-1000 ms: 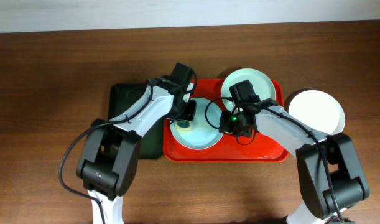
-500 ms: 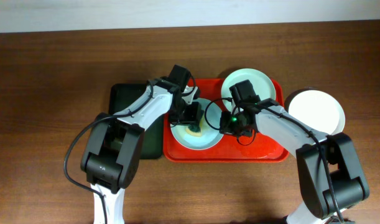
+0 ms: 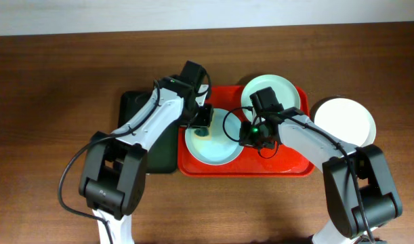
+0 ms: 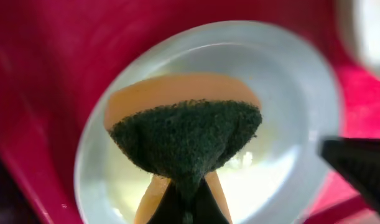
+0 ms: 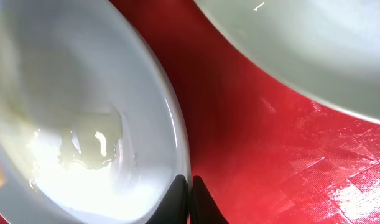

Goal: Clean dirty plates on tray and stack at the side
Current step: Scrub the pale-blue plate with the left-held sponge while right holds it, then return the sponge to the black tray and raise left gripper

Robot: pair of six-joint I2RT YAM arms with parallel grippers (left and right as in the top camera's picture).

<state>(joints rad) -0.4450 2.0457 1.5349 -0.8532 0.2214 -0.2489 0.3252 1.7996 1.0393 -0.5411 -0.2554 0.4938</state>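
Note:
The dark green tray's near end [image 3: 162,154] is open. After wiping the smear, my left gripper will next lift across to it, lower, and release the sponge there.
A pale blue-green plate [image 3: 217,144] lies at the left of the red tray [image 3: 288,166]. My left gripper [image 3: 202,124] is shut on a sponge with a dark green pad and orange back [image 4: 185,137], held over this plate's upper left part [image 4: 283,112]. My right gripper [image 3: 243,137] is shut on the plate's right rim [image 5: 177,134]. A yellowish smear [image 5: 84,146] shows inside the plate. A second pale blue-green plate [image 3: 278,91] lies at the tray's back right. A white plate [image 3: 345,122] sits on the table right of the tray.
A dark green tray [image 3: 135,108] lies left of the red tray, under my left arm. The wooden table [image 3: 51,102] stretches to both sides. A white wall edge runs along the back.
My left gripper with the sponge has moved from the plate's middle up toward its upper left rim. My right gripper has held still on the rim.

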